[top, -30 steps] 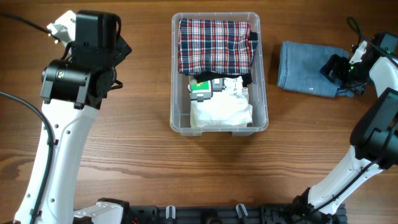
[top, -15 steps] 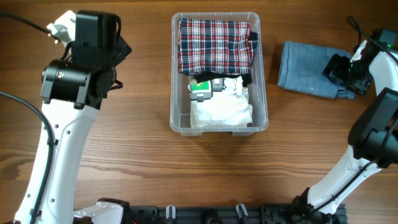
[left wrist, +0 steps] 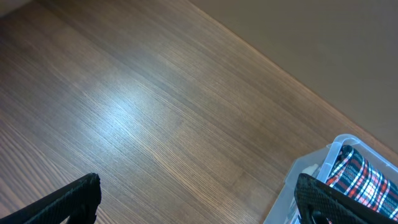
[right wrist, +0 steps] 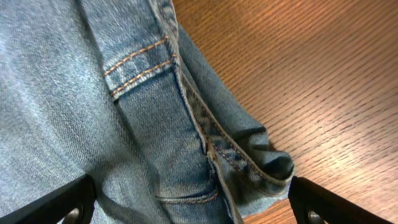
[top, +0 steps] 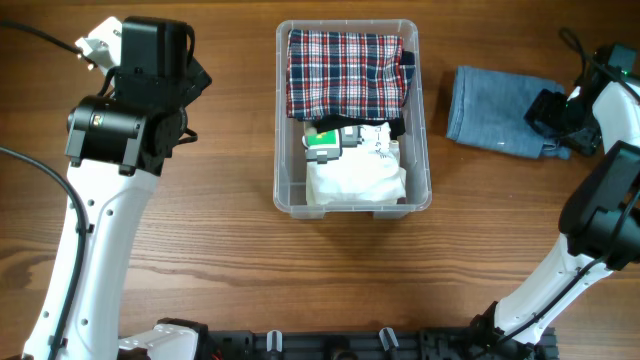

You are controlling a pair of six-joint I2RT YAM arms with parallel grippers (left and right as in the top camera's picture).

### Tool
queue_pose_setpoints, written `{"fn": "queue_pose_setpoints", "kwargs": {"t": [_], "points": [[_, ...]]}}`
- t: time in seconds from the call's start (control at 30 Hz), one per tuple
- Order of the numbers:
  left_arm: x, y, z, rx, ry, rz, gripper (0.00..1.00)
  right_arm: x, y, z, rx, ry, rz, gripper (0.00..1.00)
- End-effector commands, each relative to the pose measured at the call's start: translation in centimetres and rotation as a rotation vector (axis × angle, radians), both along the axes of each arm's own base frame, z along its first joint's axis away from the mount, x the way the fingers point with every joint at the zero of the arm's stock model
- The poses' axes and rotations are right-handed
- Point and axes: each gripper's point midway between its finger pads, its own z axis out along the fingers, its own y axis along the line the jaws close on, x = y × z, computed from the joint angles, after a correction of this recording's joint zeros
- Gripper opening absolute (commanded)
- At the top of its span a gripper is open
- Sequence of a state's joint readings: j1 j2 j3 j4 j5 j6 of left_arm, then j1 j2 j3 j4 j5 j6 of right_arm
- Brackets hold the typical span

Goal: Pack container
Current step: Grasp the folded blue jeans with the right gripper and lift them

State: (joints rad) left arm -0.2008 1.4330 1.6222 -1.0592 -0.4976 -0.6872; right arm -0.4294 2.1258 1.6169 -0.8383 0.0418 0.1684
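The stitched edge of the jeans already lies between my open right fingers. My right gripper will move down slightly onto that edge next and close on the folded jeans.
The clear plastic container [top: 286, 195] stands in the middle of the table. It holds a folded plaid cloth [top: 345, 72] at the far end and a white garment [top: 355, 175] with a small green and grey item [top: 324, 146] at the near end. Folded blue jeans [top: 495, 108] lie on the table to its right. My right gripper [top: 556, 122] is open over the jeans' right edge, its fingers either side of the denim [right wrist: 155, 124]. My left gripper [left wrist: 199, 199] is open and empty above bare wood, left of the container's corner [left wrist: 333, 152].
The wooden table [top: 200, 250] stretches around the container. The left arm's white link [top: 95, 240] runs along the left side. The right arm's white link [top: 600, 230] stands at the right edge. A black rail [top: 320, 345] lines the front edge.
My right gripper has shifted slightly to the right along the jeans' right edge. The left arm and the container have not moved.
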Motion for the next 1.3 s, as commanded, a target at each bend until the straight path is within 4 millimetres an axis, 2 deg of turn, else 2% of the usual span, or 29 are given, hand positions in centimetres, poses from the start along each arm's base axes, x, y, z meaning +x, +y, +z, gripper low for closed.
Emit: {"fn": "queue_pose_setpoints", "kwargs": {"t": [0.0,0.27,0.4,0.43,0.47,0.5,0.57,0.67,0.77,0.8,0.83,1.0,1.07,1.13,1.27], "points": [[-0.2,0.4,0.5,0.009,-0.014,0.015,1.00,-0.9,1.4,-3.3,0.083,0.033,-0.005,1.00],[-0.2,0.4,0.5,0.009,-0.014,0.016,1.00,-1.3,3.6,-7.2,0.211,0.074,0.033,1.00],[-0.2,0.4,0.5,0.009,-0.014,0.016,1.00,-1.4,4.1,-7.7,0.238,0.079,0.036,0.99],[-0.2,0.4,0.5,0.009,-0.014,0.016,1.00,-1.3,4.3,-7.6,0.254,0.071,0.038,0.96],[-0.2,0.4,0.5,0.009,-0.014,0.016,1.00,-1.1,4.7,-7.5,0.276,0.061,0.042,0.83],[-0.2,0.4,0.5,0.009,-0.014,0.016,1.00,-1.0,5.0,-7.5,0.289,0.054,0.050,0.75],[-0.2,0.4,0.5,0.009,-0.014,0.016,1.00,-0.7,5.5,-7.3,0.316,0.038,0.078,0.72],[-0.2,0.4,0.5,0.009,-0.014,0.016,1.00,-0.7,5.5,-7.3,0.316,0.036,0.078,0.52],[-0.2,0.4,0.5,0.009,-0.014,0.016,1.00,-0.4,5.9,-7.2,0.340,0.018,0.084,0.45],[-0.2,0.4,0.5,0.009,-0.014,0.016,1.00,-0.1,6.1,-7.1,0.354,0.005,0.096,0.39],[-0.2,0.4,0.5,0.009,-0.014,0.016,1.00,0.1,6.4,-6.9,0.367,-0.008,0.116,0.30],[-0.2,0.4,0.5,0.009,-0.014,0.016,1.00,0.7,6.3,-5.5,0.374,-0.013,0.113,0.04],[-0.2,0.4,0.5,0.009,-0.014,0.016,1.00,1.1,6.4,-4.4,0.381,-0.034,0.119,0.04],[-0.2,0.4,0.5,0.009,-0.014,0.016,1.00,2.1,7.0,-2.1,0.415,-0.101,0.138,0.04],[-0.2,0.4,0.5,0.009,-0.014,0.016,1.00,2.9,6.8,1.4,0.380,-0.177,0.156,0.04]]}}
